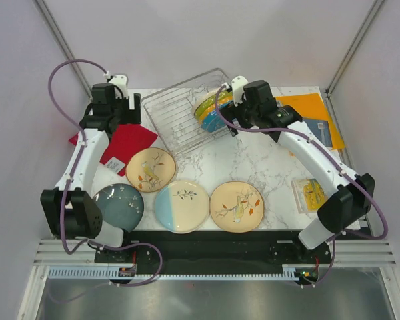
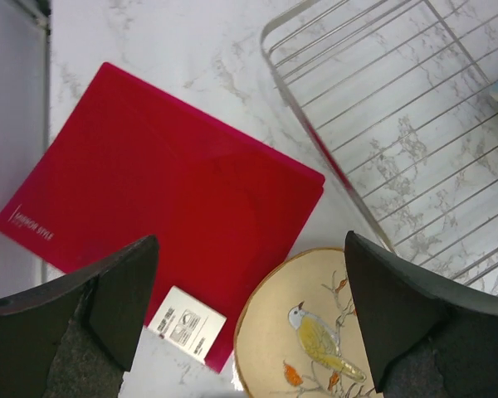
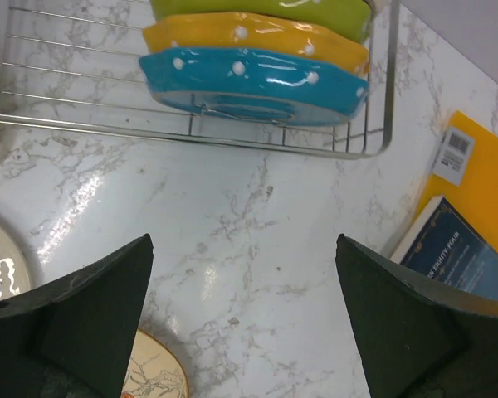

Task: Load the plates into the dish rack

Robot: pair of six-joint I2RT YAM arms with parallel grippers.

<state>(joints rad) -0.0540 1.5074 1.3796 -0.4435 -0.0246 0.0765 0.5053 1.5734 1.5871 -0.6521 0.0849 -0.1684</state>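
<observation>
My right gripper is next going to swing to the left in the top view, turn and come down onto the rack's end rim, because that rim crowds the cream bird plate.
Four plates lie flat on the marble table. One cream bird plate sits in front of the dish rack. Along the near edge lie the dark teal plate, the half-blue plate and a second cream plate. My left gripper is open and empty above the red mat. In the left wrist view its open gripper hangs over the mat, with the cream plate below and the rack to the right. My right gripper is open and empty over bare marble beside the rack.
Green, yellow and blue dishes stand stacked in the rack's right end. An orange folder with a blue book lies at the right. A yellow packet lies near the right arm. A white label sits on the mat's corner.
</observation>
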